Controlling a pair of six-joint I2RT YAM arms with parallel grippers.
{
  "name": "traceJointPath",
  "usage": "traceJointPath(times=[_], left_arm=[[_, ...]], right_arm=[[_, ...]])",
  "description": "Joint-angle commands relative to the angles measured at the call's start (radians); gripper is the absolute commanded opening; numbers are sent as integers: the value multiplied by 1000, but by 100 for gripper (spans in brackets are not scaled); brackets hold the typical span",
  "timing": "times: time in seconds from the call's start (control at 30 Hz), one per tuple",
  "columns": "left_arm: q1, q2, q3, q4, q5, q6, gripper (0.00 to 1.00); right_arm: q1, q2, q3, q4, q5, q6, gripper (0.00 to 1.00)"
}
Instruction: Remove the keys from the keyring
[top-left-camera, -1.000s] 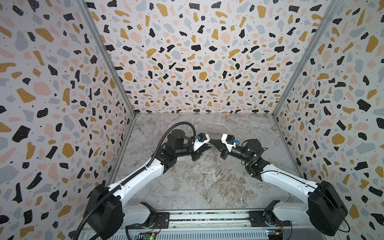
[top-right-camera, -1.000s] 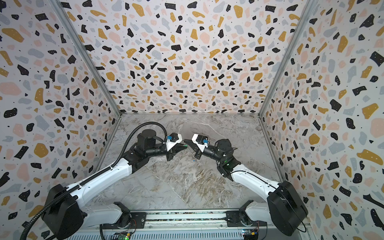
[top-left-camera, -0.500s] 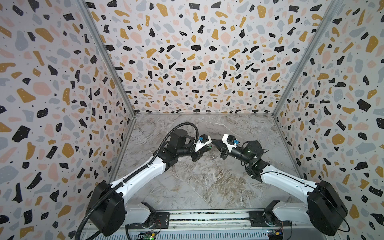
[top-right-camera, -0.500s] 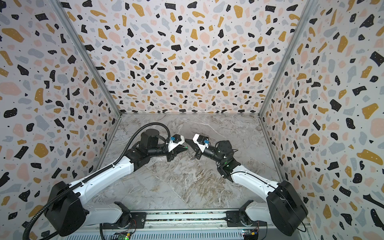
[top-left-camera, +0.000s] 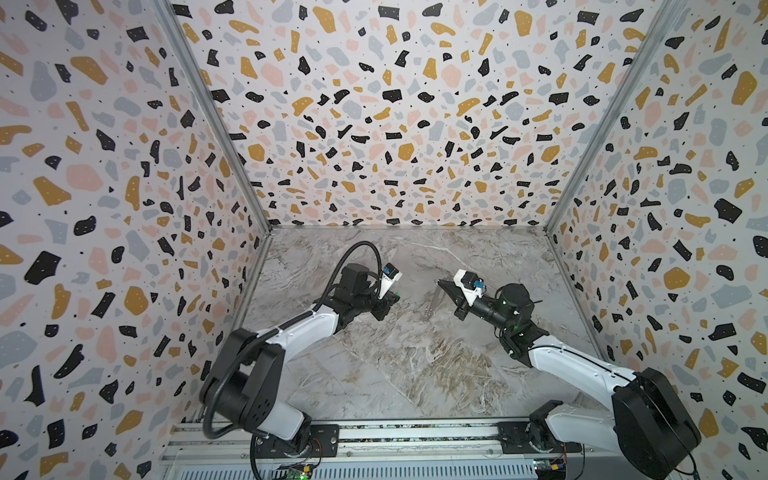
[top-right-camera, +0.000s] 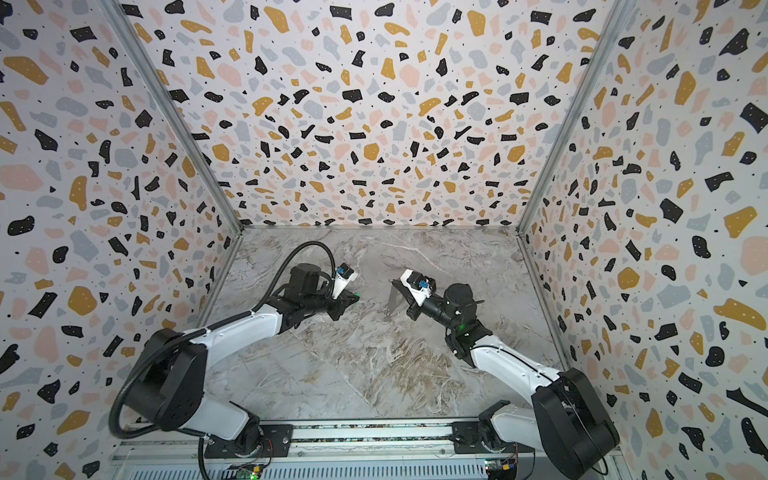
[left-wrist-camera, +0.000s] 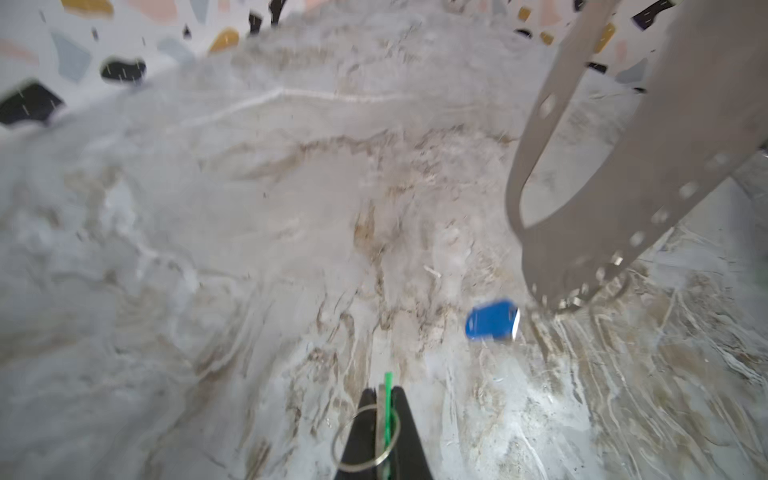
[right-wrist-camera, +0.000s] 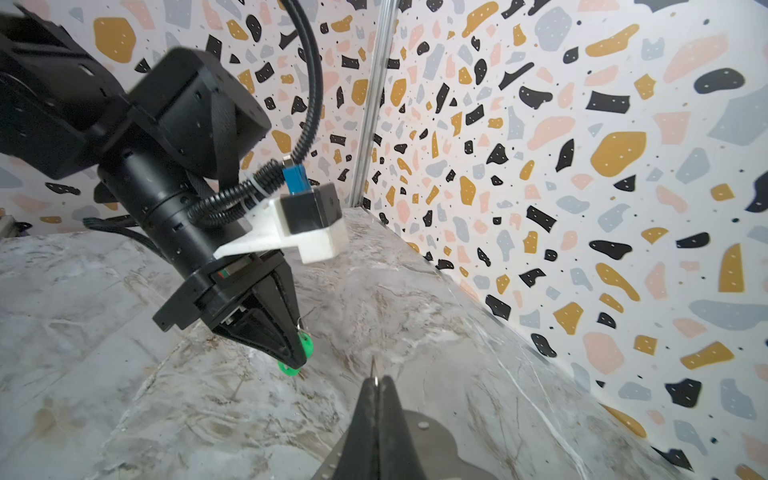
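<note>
The green key (left-wrist-camera: 387, 395) goes down to the bare marble-patterned floor beneath next and leaves my left gripper, its fingers tilting down, since the key is clear of the keyring.
My left gripper (left-wrist-camera: 382, 390) is shut on the green key (left-wrist-camera: 387, 395), seen edge-on, with a thin wire ring (left-wrist-camera: 365, 440) looped round the jaws. In the right wrist view the green key (right-wrist-camera: 306, 345) pokes out at the left gripper's (right-wrist-camera: 300, 360) tip. My right gripper (right-wrist-camera: 376, 379) is shut on one end of the keyring (right-wrist-camera: 432, 436), a flat tan plate. The keyring (left-wrist-camera: 582, 174) hangs down towards the floor, slot and small holes showing. The blue key (left-wrist-camera: 492, 320) sits right at its lower end. In both top views the left gripper (top-left-camera: 390, 300) and right gripper (top-left-camera: 441, 286) are apart, the keyring (top-left-camera: 433, 301) between them.
The marble-patterned floor (top-left-camera: 395, 365) is boxed in by terrazzo walls (top-left-camera: 374, 124) on three sides. A rail with both arm bases (top-left-camera: 374, 440) runs along the near edge. A black cable (top-left-camera: 357, 253) arches over the left arm.
The two grippers, close together at the middle a second ago, have drawn apart. The left one has moved left with the green key, off the keyring held by the right one.
</note>
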Motion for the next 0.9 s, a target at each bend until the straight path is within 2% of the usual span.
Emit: traceJointPath(times=[0.0,0.2,0.37,0.47,0.53,0.57,0.73,0.87], left_arm=[[6,80,-3,68,-84,-137,0],[24,212,-3,93,-174,-263,0],[39,219,-27,128,-237,-337,6],[41,215,-45,136,-265,-364,13],[41,201,-63,140,-290,-383,25],[41,191,-72,140,-300,-389,27],[41,58,-138,232,-384,-396,44],[41,-64,-164,238,-450,-355,51]], right_arm=[[-43,-59,-6,-62,-2,-77,0],[-124,-117,-11,-226,-7,-231,0],[-179,-124,24,-353,-19,-321,0],[-199,-94,61,-422,-51,-367,0],[-203,-59,79,-437,-84,-386,0],[-204,-41,86,-441,-98,-390,0],[-197,43,127,-423,-148,-387,0],[-159,108,157,-404,-161,-376,0]])
